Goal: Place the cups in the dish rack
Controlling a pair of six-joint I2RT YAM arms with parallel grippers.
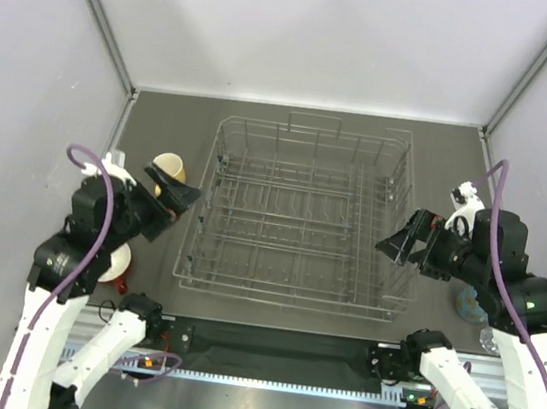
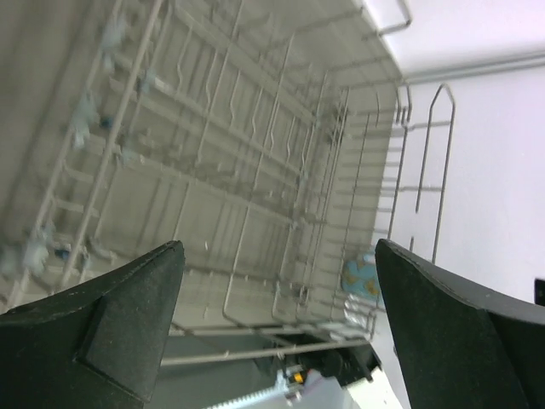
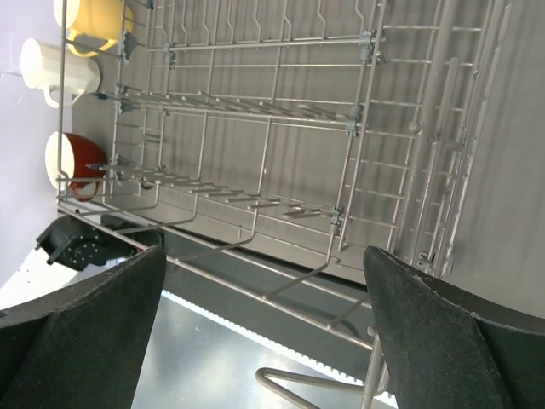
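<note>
The yellow mug's far rim gets my left gripper next, which moves outward, turns downward and lowers onto it, because the mug's opening faces up for a finger.
The grey wire dish rack stands mid-table with no cups in it. My left gripper hangs open and empty at its left side; the left wrist view looks across the rack to the blue patterned mug. My right gripper is open and empty at the rack's right side. Left of the rack are the yellow mug, the white mug and the red cup. The blue mug and the clear glass stand at the right under my right arm.
Grey walls enclose the table on three sides. The arm mounting rail runs along the near edge just in front of the rack. The rack's raised wire sides and handle loops stand above the table.
</note>
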